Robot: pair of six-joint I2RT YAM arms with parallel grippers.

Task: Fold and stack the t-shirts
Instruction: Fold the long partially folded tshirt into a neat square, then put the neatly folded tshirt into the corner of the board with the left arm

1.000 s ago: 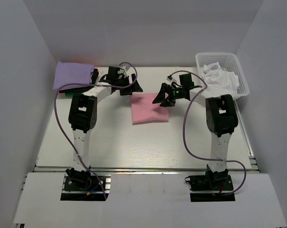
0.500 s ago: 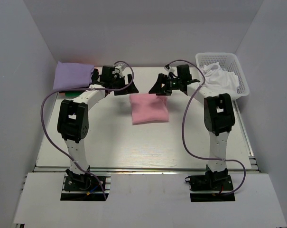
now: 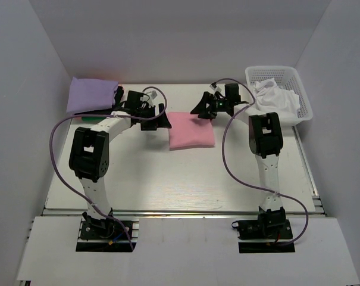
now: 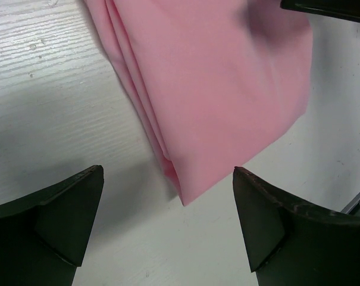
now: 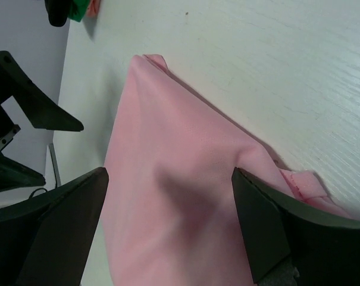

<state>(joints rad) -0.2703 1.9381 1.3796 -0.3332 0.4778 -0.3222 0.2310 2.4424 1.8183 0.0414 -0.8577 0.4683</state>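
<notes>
The left gripper will go down and to its right in the top view, to the pink t-shirt's layered edge [image 3: 171,130] [image 4: 150,128], to pinch the layers together.
A pink t-shirt [image 3: 191,130], folded into a rectangle, lies flat on the middle of the table. My left gripper [image 3: 162,122] hovers open at its left side; in the left wrist view the folded corner of the pink t-shirt [image 4: 209,89] sits just ahead of the left gripper [image 4: 168,176], untouched. My right gripper [image 3: 199,110] is open over the far edge, and its wide-spread fingers straddle the pink t-shirt [image 5: 180,202] around the right gripper [image 5: 169,174]. A lavender t-shirt [image 3: 91,94] tops a stack at the far left, with black and green cloth under it.
A white lattice basket [image 3: 269,74] at the far right holds white cloth [image 3: 279,101]. White walls close the table on three sides. Purple cables loop off both arms. My left fingers [image 5: 43,107] show in the right wrist view, left of the pink cloth.
Both grippers moved: the right one went farther back to the pink shirt's far edge, the left one came nearer and lower at its left side. The pink shirt shifted slightly right.
</notes>
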